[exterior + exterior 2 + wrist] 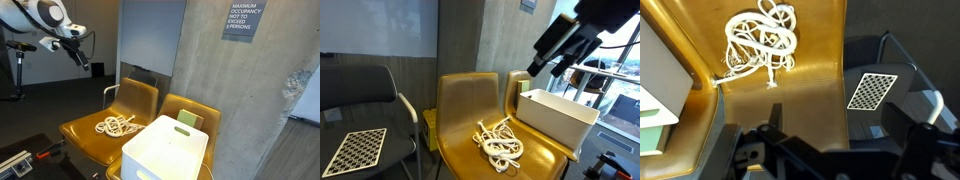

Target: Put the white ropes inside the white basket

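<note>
I should move my gripper far down and toward the top of the wrist view, so that it comes onto the ropes' tangled loops (118,126) (762,38).
The white ropes (117,125) lie in a loose tangle on the seat of a yellow chair (85,135); they also show in an exterior view (498,142) and at the top of the wrist view (760,40). The white basket (165,150) stands on the neighbouring yellow chair, right beside the ropes, and shows in an exterior view (555,118) and at the left edge of the wrist view (662,80). My gripper (90,64) hangs high above the chairs, well clear of the ropes, open and empty; it also appears in an exterior view (548,68) and the wrist view (835,120).
A black chair carrying a checkerboard card (355,150) stands beside the yellow chair (470,100); the card shows in the wrist view (870,90). A pale green item (188,119) sits at the basket's far end. A concrete wall rises behind the chairs.
</note>
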Available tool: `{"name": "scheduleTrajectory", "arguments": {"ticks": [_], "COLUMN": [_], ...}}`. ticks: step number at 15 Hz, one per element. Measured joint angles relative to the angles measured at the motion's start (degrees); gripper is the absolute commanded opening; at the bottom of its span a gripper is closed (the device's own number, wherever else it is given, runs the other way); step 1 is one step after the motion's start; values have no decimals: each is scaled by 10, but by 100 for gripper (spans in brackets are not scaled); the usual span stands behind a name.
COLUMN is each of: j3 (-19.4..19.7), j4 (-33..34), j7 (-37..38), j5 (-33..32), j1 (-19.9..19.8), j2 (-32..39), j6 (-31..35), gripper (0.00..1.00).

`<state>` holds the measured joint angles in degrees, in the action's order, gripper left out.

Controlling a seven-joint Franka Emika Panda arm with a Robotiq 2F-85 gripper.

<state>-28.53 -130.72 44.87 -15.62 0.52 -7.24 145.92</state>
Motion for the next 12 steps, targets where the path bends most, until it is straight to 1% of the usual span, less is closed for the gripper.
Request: {"name": "scheduleTrajectory", "arguments": {"ticks": [1, 3, 4, 6, 9, 12], "j3": [9, 43, 67, 121, 189, 240], "j4": [22, 63, 83, 119, 172, 227], "j7": [19, 44, 52, 60, 61, 62], "j5": [-48, -128, -160, -202, -214, -210], "j1": [-3, 7, 21, 58, 112, 154], "j2": [38, 111, 148, 219, 316, 408], "j6": [1, 1, 1, 2, 5, 18], "gripper": [100, 100, 100, 100, 100, 100]}}
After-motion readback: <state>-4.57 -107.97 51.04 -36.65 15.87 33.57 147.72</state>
